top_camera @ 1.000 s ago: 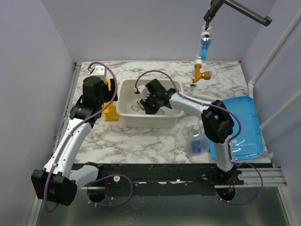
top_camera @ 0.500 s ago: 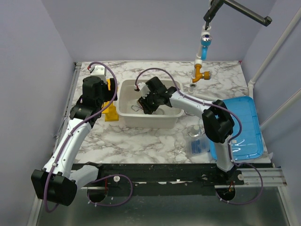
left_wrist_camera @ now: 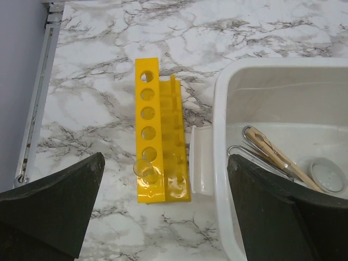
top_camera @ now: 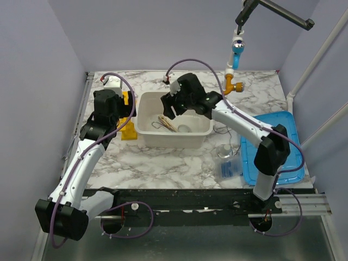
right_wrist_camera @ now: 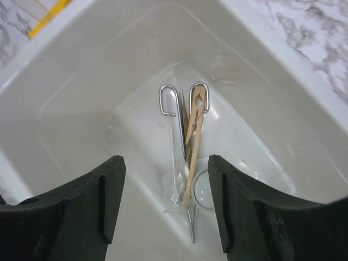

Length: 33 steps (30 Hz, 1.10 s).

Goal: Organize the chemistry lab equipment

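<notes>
I move my right gripper back next, past the tub's near side, down onto the clear glass's rim (top_camera: pixel 207 164) beside the bag; the glass is outside the tub.
The yellow holed tube rack (left_wrist_camera: pixel 155 136) (top_camera: pixel 128 117) lies on the marble left of a white tub (left_wrist_camera: pixel 220 163) (top_camera: pixel 144 129), with a clear glass tube (left_wrist_camera: pixel 145 171) in its near hole. My left gripper (left_wrist_camera: pixel 164 163) (top_camera: pixel 115 91) hovers open above the rack, holding nothing. Inside the tub lie the silver tongs (right_wrist_camera: pixel 176 125), the tan wooden stick (right_wrist_camera: pixel 193 141) (top_camera: pixel 166 122) and a small round dish (right_wrist_camera: pixel 201 190). My right gripper (right_wrist_camera: pixel 166 163) (top_camera: pixel 174 102) hangs open above them, empty. A clear flask (top_camera: pixel 224 152) and a bag with blue contents (top_camera: pixel 231 167) sit at the right.
A blue tray (top_camera: pixel 280 144) lies at the right edge of the table. A yellow tap (top_camera: pixel 234 84) stands at the back, beyond the tub. A metal rail (left_wrist_camera: pixel 35 109) runs along the table's left edge.
My right gripper has opened and risen out of the tub toward the back; the wooden stick now lies uncovered on the tub floor. The left jaws have stayed wide open.
</notes>
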Tool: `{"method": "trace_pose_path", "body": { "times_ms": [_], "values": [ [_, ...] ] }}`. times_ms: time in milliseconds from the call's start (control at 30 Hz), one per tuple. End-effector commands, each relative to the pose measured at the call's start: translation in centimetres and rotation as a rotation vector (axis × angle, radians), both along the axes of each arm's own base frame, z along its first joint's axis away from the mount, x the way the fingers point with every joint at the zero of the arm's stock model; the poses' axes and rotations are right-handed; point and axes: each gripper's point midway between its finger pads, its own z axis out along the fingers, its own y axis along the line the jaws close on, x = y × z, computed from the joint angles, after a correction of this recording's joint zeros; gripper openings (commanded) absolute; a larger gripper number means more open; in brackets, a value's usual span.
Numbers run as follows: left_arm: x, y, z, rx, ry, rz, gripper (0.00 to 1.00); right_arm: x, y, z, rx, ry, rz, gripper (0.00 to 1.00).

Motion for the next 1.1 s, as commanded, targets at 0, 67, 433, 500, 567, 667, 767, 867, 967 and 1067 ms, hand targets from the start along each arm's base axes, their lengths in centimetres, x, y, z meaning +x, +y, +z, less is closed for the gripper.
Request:
{"method": "trace_pose_path", "body": {
  "times_ms": [0,67,433,500,567,667,767,867,967,1067],
  "values": [
    [-0.2,0.5,1.3,0.002,-0.055,0.012,0.99,-1.4,-4.1,6.3,0.089,-0.018,-0.226,0.69],
    [-0.3,0.4,1.4,-0.002,-0.061,0.013,0.99,-2.7,-6.6,7.9,0.117,-0.021,-0.323,0.70],
    [-0.6,0.3,2.0,-0.016,-0.079,0.006,0.99,-14.5,-15.3,6.8,0.173,0.218,-0.489,0.61],
    [-0.7,0.3,2.1,-0.018,-0.075,0.002,0.99,-16.5,-15.8,5.6,0.195,0.255,-0.483,0.60],
    [-0.7,0.1,2.1,-0.024,-0.075,-0.006,0.99,-18.1,-16.0,4.1,0.215,0.300,-0.479,0.60],
    [-0.7,-0.2,2.0,-0.035,-0.072,-0.017,0.99,-19.7,-16.2,1.1,0.194,0.350,-0.494,0.59],
    [-0.6,-0.4,1.9,-0.042,-0.070,-0.023,0.99,-20.1,-16.4,-1.6,0.130,0.342,-0.517,0.59],
    [-0.6,-0.5,1.7,-0.044,-0.064,-0.027,0.99,-19.9,-16.0,-3.3,0.079,0.324,-0.515,0.57],
    [-0.6,-0.5,1.6,-0.045,-0.059,-0.028,0.99,-20.0,-14.9,-4.9,0.035,0.313,-0.480,0.53],
    [-0.6,-0.5,1.7,-0.043,-0.060,-0.025,0.99,-20.1,-14.5,-6.7,-0.023,0.305,-0.474,0.50]
  ]
}}
